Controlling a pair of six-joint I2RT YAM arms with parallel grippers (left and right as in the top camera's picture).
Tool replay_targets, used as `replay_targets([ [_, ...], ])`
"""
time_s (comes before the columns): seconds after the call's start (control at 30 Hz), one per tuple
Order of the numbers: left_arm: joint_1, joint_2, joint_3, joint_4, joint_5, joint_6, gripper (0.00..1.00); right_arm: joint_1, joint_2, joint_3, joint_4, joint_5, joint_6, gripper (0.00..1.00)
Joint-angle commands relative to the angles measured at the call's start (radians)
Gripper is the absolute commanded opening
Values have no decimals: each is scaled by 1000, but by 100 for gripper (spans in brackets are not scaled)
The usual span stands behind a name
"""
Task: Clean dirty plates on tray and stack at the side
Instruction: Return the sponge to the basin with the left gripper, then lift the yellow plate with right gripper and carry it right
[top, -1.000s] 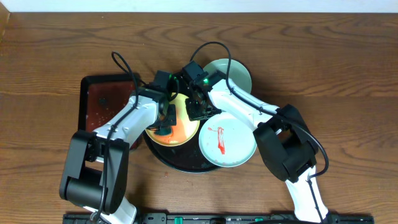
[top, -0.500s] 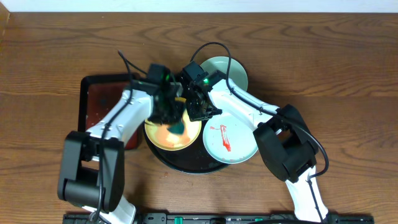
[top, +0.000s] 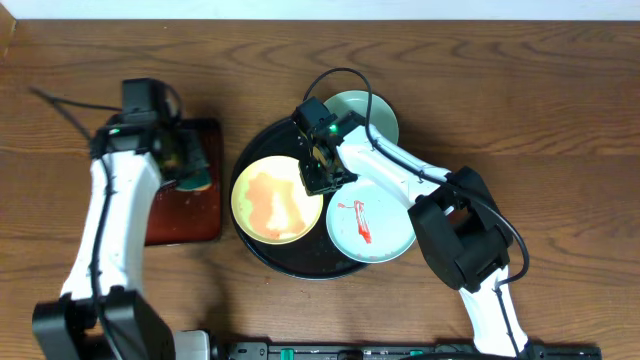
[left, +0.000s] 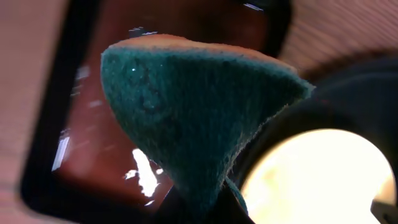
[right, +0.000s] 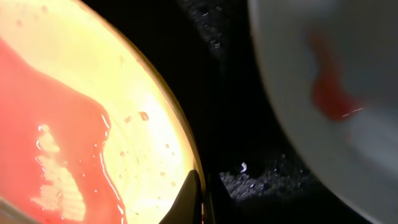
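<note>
The robot's right gripper should lift, carry the plate past the round tray (top: 300, 263), go down and let go, because bare wooden table lies to the gripper's right in the overhead view.
The large round black tray (top: 300, 263) holds a pale yellow plate (top: 272, 200) smeared with thin red sauce, a pale blue-green plate (top: 372, 232) with a red streak, and a second blue-green plate (top: 375, 112) at the back. My right gripper (top: 318, 178) is shut on the yellow plate's right rim (right: 186, 155); the streaked plate (right: 323, 93) lies beside it. My left gripper (top: 190, 165) is shut on a green sponge (left: 193, 118) and holds it over the rectangular tray.
The smaller rectangular black tray (top: 195, 225) with a reddish wet inside (left: 93, 143) lies left of the round tray on the wooden table (top: 520, 80). The right arm reaches across the round tray's right side.
My left arm has swung left with the sponge, from over the yellow plate to over the rectangular tray. The yellow plate now shows uncovered. The right gripper has stayed on its rim.
</note>
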Motion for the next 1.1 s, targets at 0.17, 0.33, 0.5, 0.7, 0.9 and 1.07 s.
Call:
replay_targets([
  [0.17,81,-36,16,-72,-44,-20,8,2,-155,55,-62,-21,-55,1],
  [0.33,81,-36,16,-72,-44,-20,8,11,-238,55,-125,177,-45,1],
  [0.5,81,-36,9,-72,-43,-21,8,46,-288,55,-185,427,-3,1],
  [0.7,81,-34,-10,-71,-43,-21,8,130,-332,55,-228,700,74,1],
  [0.9,81,-30,-12,-71,-43,-21,8,250,-344,55,-249,1039,114,1],
  [1.07,81,-29,-12,-71,-43,-21,8,353,-344,55,-248,1278,115,1],
])
